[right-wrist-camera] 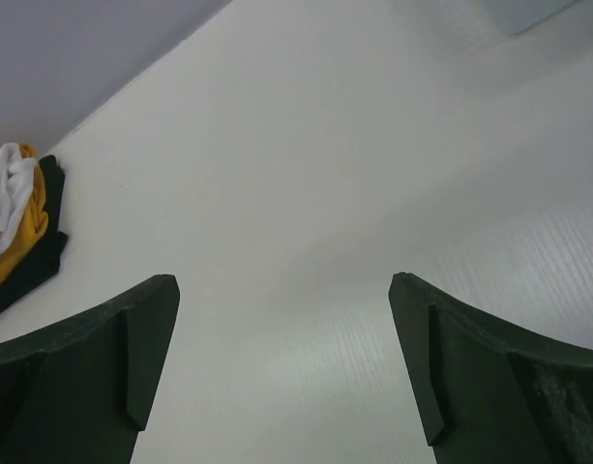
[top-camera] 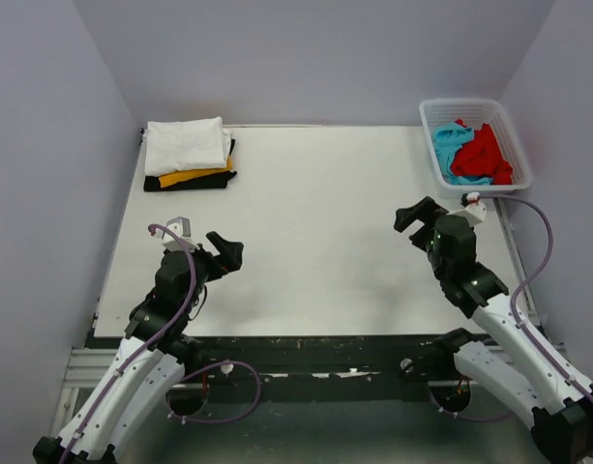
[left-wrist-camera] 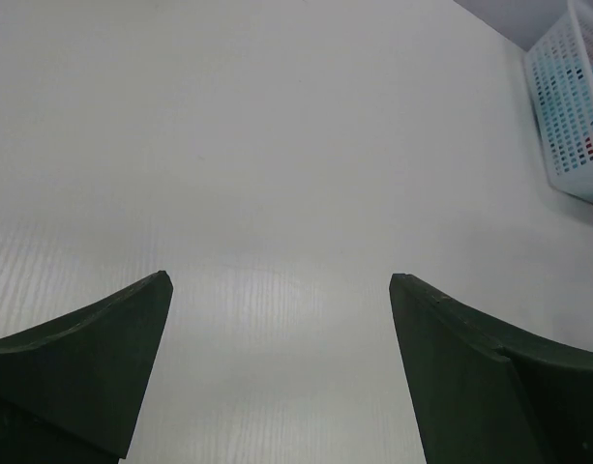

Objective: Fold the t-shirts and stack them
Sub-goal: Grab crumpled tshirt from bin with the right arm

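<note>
The red t-shirt [top-camera: 483, 155] lies partly on top of the turquoise one, so the robot's right gripper should next rise outward over the basket's rim, then go down onto the red one.
A red t-shirt [top-camera: 486, 155] and a turquoise t-shirt [top-camera: 449, 145] lie crumpled in the white basket [top-camera: 442, 114] at the back right. A folded stack sits at the back left: a white t-shirt [top-camera: 185, 145] on top, a yellow-orange one [top-camera: 192, 177] under it, a black one [top-camera: 180, 185] at the bottom. The stack also shows in the right wrist view [right-wrist-camera: 15, 227]. My left gripper [top-camera: 226, 253] is open and empty above the table's near left. My right gripper [top-camera: 418, 218] is open and empty, just in front of the basket.
The white table [top-camera: 315, 222] lies between grey walls on three sides. The basket's lattice side shows in the left wrist view [left-wrist-camera: 572, 116]. A metal rail [top-camera: 306, 353] runs along the near edge by the arm bases.
</note>
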